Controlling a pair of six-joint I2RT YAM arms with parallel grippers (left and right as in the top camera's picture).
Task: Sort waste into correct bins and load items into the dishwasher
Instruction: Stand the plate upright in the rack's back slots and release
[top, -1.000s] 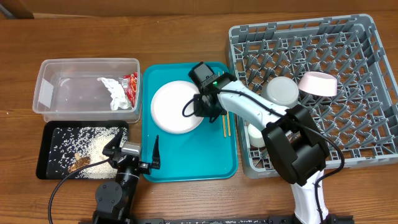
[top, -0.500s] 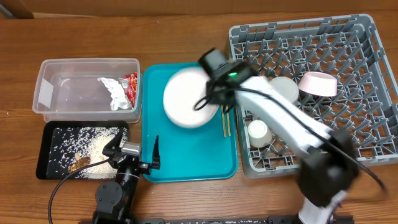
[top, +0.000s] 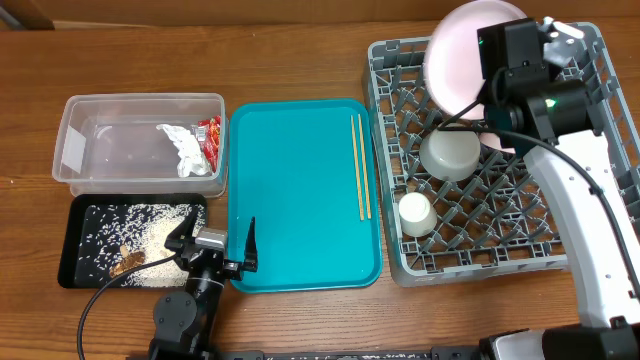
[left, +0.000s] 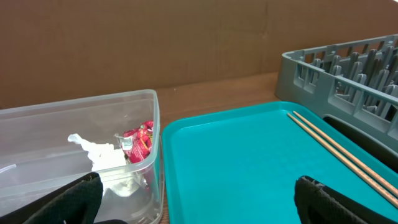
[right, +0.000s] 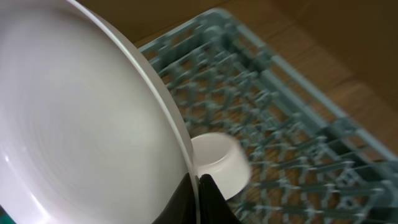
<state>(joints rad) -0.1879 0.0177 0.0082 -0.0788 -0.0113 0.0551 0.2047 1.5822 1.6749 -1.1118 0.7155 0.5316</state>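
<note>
The rack's wires beyond the whitish bowl are empty, so my right gripper will carry the plate (top: 462, 45) to the left in the overhead view and lower the plate over them.
My right gripper (top: 497, 75) is shut on the rim of the pale round plate (top: 462, 45) and holds it tilted on edge above the back of the grey dish rack (top: 590, 255). In the right wrist view the plate (right: 74, 118) fills the left side, pinched between my fingers (right: 196, 186). The whitish bowl (top: 449, 152) and the small white cup (top: 415, 213) sit in the rack; the pink bowl (top: 505, 143) is mostly hidden under my arm. Two chopsticks (top: 361, 165) lie on the teal tray (top: 300, 200). My left gripper (top: 215, 248) is open and empty by the tray's front left corner.
The clear tub (top: 140, 140) holds white and red-striped wrappers (top: 195, 145). The black tray (top: 130, 240) holds rice grains and brown scraps. In the left wrist view the tub (left: 93, 149), teal tray (left: 249, 155) and chopsticks (left: 336, 149) show.
My right gripper has lifted the plate off the teal tray and carried it right and back, over the rack, tilting it on edge. The left arm has not moved.
</note>
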